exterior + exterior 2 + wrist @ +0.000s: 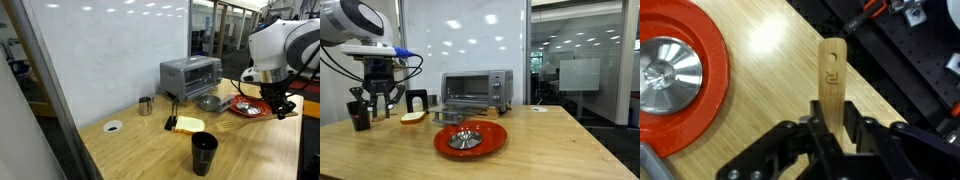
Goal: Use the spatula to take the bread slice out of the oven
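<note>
My gripper will next go down, turning slightly, to the bare table beside the red plate and let go of the spatula, because the bread slice is outside the oven.
In the wrist view my gripper is shut on the light wooden spatula, which sticks out ahead of the jaws over the wooden table. In both exterior views the gripper hangs above the table, off to one side of the silver-grey oven. The pale bread slice lies flat on the table in front of the oven, outside it. The oven door is open.
A red plate holding a metal lid lies close to the gripper. A black cup, a metal cup and a black-handled tool stand on the table. The table edge runs near the spatula.
</note>
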Controlling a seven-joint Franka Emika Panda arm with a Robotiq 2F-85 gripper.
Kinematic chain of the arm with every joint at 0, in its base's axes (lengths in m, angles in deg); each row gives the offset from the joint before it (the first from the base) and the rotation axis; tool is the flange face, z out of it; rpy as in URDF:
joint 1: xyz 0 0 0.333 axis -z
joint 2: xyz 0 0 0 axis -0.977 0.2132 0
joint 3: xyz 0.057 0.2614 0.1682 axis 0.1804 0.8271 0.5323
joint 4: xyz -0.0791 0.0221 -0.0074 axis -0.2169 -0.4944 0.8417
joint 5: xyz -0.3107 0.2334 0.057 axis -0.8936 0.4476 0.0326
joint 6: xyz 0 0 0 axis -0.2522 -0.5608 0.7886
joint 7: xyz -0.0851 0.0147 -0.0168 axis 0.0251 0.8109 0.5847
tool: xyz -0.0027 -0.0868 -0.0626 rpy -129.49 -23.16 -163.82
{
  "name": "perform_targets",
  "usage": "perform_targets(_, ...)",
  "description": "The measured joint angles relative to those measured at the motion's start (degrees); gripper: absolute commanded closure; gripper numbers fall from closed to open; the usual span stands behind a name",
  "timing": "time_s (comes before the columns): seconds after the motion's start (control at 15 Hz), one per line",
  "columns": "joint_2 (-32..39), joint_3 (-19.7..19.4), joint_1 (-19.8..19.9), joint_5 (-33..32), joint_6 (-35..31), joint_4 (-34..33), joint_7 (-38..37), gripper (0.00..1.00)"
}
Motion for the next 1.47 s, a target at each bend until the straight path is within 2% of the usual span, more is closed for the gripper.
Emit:
perform_targets(0.2, -1.32, -3.56, 0.98, 0.76, -9.15, 3.19, 9.87, 0.93)
perform_targets(0.4, -0.66, -6.92, 1.54, 5.16, -17.87, 5.12, 19.58, 0.93)
perform_targets(0.6, 1.49, -8.09, 1.61, 10.1, -22.91, 5.92, 27.45, 0.93)
perform_targets(0.8, 4.51, -7.94, 1.61, 13.07, -25.62, 6.11, 32.24, 0.93)
perform_targets(0.87, 5.46, -7.82, 1.61, 13.69, -25.98, 6.11, 33.07, 0.49)
perform_targets(1.0, 7.0, -7.45, 1.62, 14.13, -26.29, 6.1, 33.42, 0.42)
perform_targets(1.33, 8.96, -6.33, 1.72, 14.14, -27.06, 6.1, 33.43, 0.06)
perform_targets(1.47, 9.51, -6.12, 1.76, 14.13, -27.18, 6.1, 33.43, 0.0)
